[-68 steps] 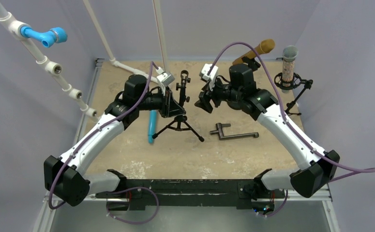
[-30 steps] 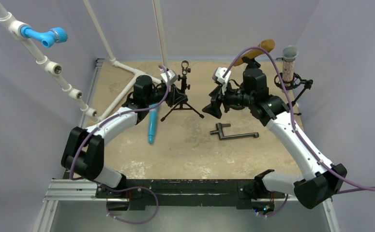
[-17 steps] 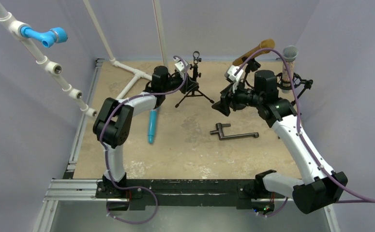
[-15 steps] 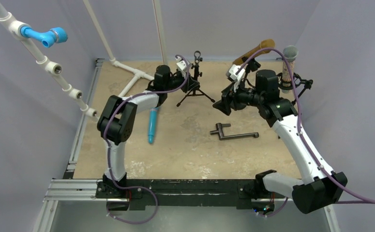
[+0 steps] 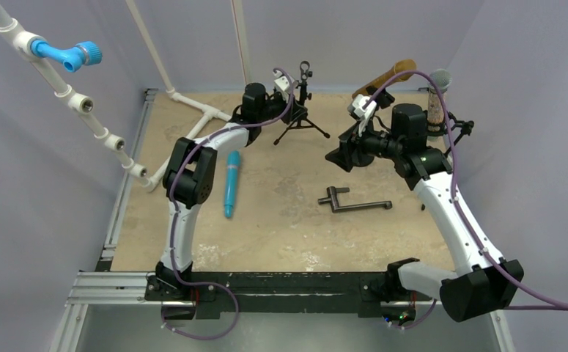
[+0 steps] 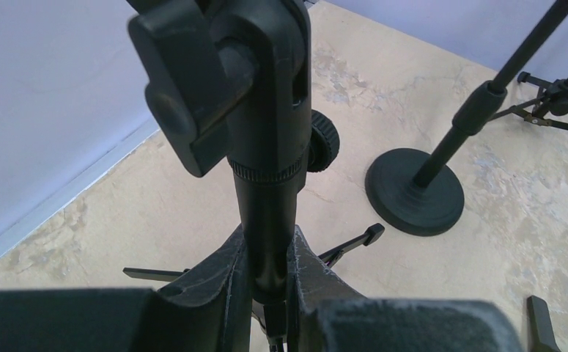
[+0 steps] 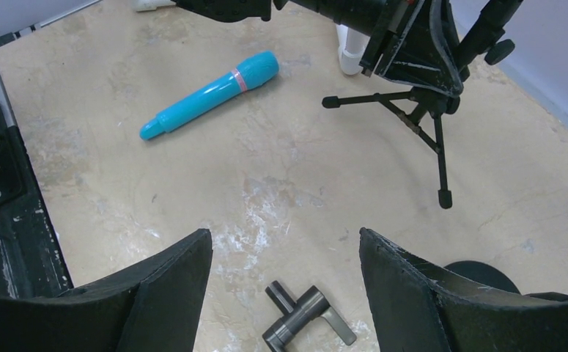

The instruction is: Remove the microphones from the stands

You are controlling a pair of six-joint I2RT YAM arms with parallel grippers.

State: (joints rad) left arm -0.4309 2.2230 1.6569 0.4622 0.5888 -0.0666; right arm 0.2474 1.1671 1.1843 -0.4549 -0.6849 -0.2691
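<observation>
My left gripper lowers slightly next, sets the tripod's feet onto the table and releases the pole. The blue microphone already lies clear of the clip.
A blue microphone lies flat on the table, apart from any stand; it also shows in the right wrist view. My left gripper is stretched to the table's far edge and is shut on the pole of a small black tripod stand, whose clip on top is empty. In the left wrist view my gripper clamps the stand's pole. My right gripper is open and empty above the table's middle right; in its own view the gripper hangs over a grey metal handle.
A gold microphone on a round-base stand and a mesh-headed microphone in a shock mount stand at the back right. The grey handle lies mid-table. White pipes run along the back left.
My left arm has carried the tripod stand from the table's middle to the far back edge. My right gripper has drifted right and stayed open. The blue microphone has not moved.
</observation>
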